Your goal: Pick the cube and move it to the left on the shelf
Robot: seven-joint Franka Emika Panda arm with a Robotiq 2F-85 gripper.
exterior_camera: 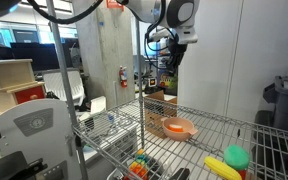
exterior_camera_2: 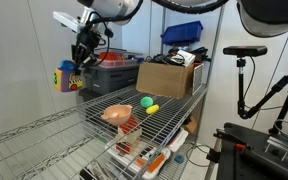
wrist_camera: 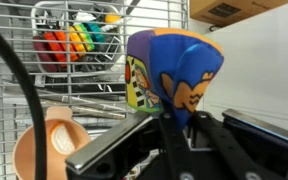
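I will lower my gripper toward a bare part of the wire shelf beside the orange bowl and release the cube (exterior_camera_2: 65,77), since that open spot lies well below it.
The cube (exterior_camera_2: 65,77), multicoloured with blue, yellow and green patches, hangs in my gripper (exterior_camera_2: 77,64) high above the wire shelf (exterior_camera_2: 176,112), out past the shelf's end. In the wrist view the cube (wrist_camera: 169,65) fills the middle, pinched between my gripper's black fingers (wrist_camera: 180,128). In an exterior view the gripper (exterior_camera: 168,70) holds the cube (exterior_camera: 167,85) above the far side of the shelf (exterior_camera: 219,130). The gripper is shut on the cube.
A pink bowl (exterior_camera_2: 117,114) (exterior_camera: 178,127) (wrist_camera: 46,148) sits on the shelf below. A green ball (exterior_camera_2: 146,101) (exterior_camera: 237,156) and a yellow object (exterior_camera_2: 153,108) lie nearby. A cardboard box (exterior_camera_2: 169,78) stands at one end. A lower basket (wrist_camera: 79,40) holds colourful items.
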